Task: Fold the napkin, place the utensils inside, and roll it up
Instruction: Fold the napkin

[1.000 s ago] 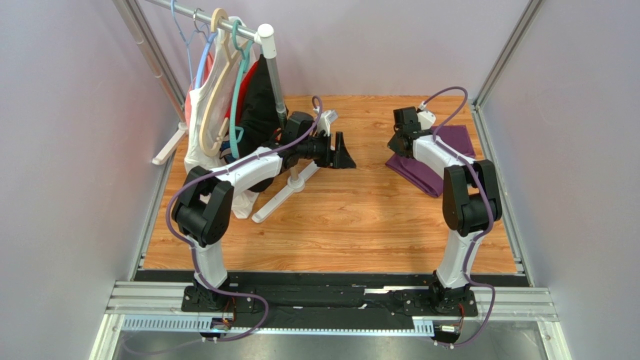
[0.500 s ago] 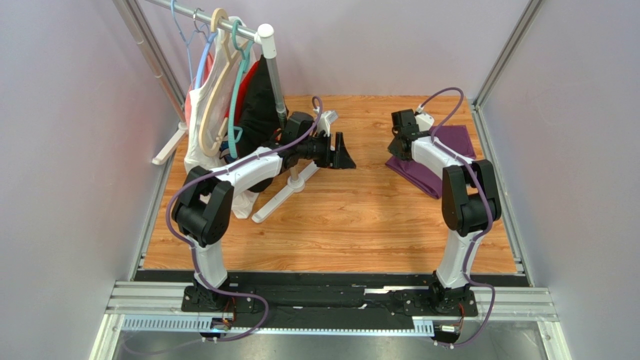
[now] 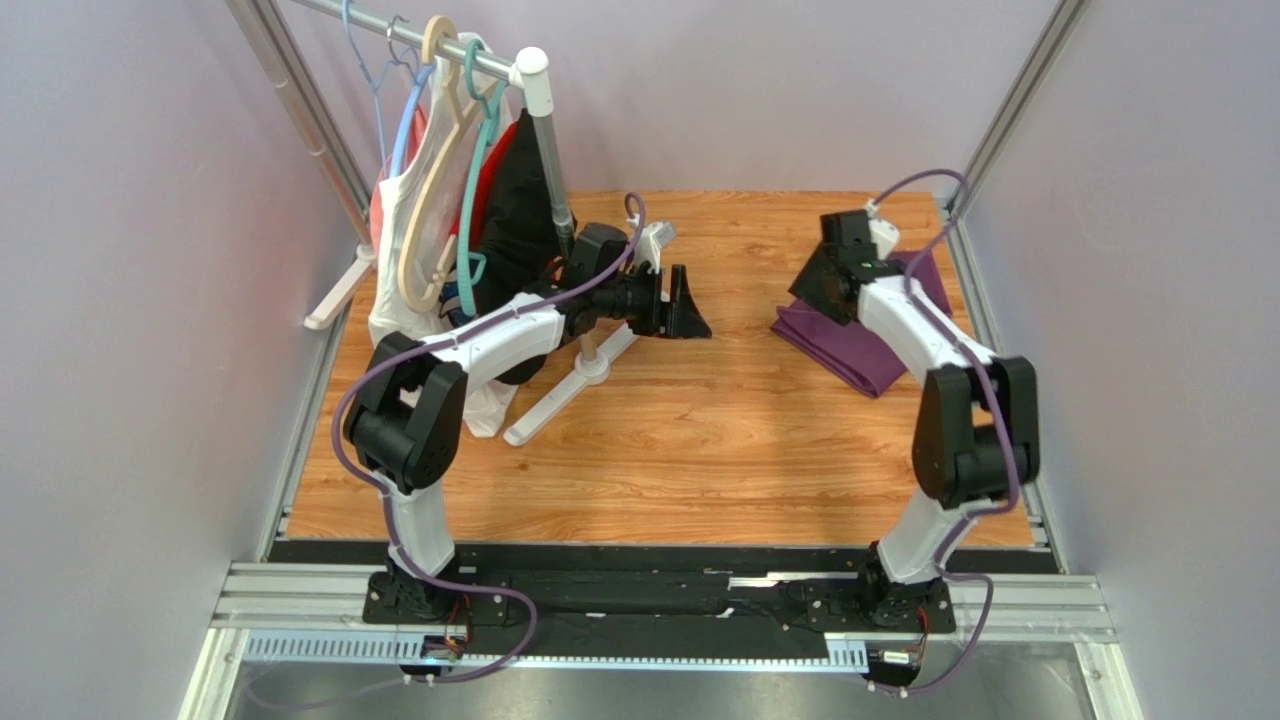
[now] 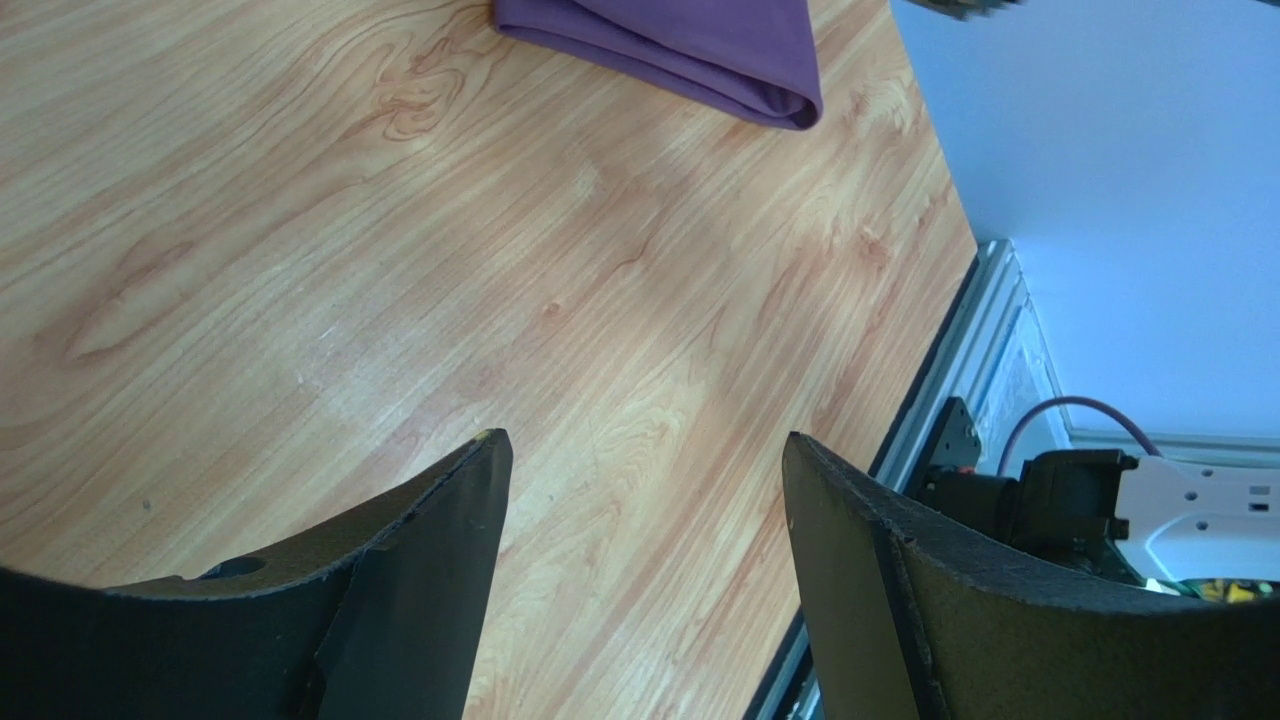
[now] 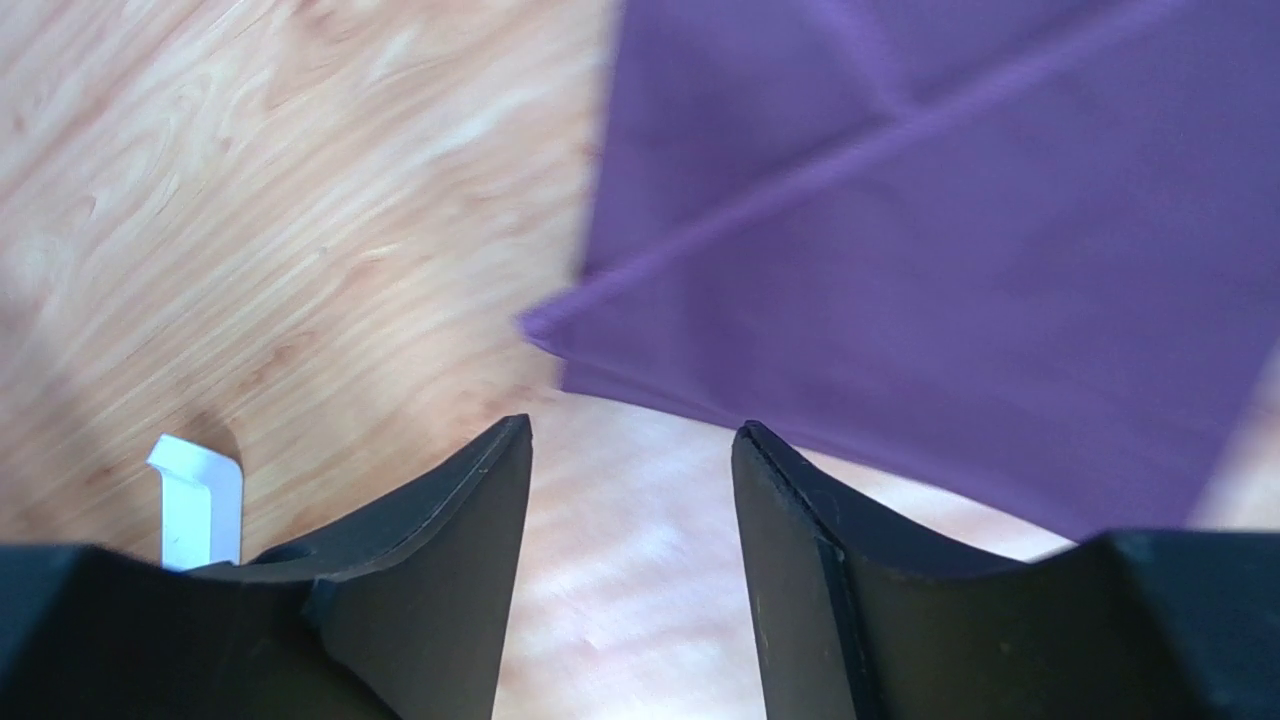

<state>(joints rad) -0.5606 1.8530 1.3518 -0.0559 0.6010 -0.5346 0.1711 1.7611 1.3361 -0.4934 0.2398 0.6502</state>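
I need to move my right gripper back over the napkin's near corner [image 3: 876, 389] [image 5: 1138, 512] next, lower it and close it there, because that corner is below and back of my right gripper, with bare wood along its edge.
The purple napkin [image 3: 836, 342] lies folded flat at the back right of the wooden table [image 3: 676, 450]. My right gripper [image 3: 824, 282] hovers open over its back-left corner, and the right wrist view shows the napkin [image 5: 962, 225] just beyond the spread fingertips of that gripper [image 5: 631, 428], with nothing between them. My left gripper [image 3: 694, 308] hangs open over the middle back of the table. In its own view it [image 4: 646, 443] is empty, with the napkin [image 4: 676, 45] far ahead of it. The utensils are out of view.
A clothes rack [image 3: 538, 135] with hangers carrying white, black and red garments [image 3: 451, 225] stands at the back left, its white feet [image 3: 564, 393] on the table. One white foot end [image 5: 196, 503] shows beside the right fingers. Metal rails [image 3: 992, 345] edge the table.
My right gripper has opened, letting go of the napkin, and its arm has swung right and slightly back. The left arm has not moved.
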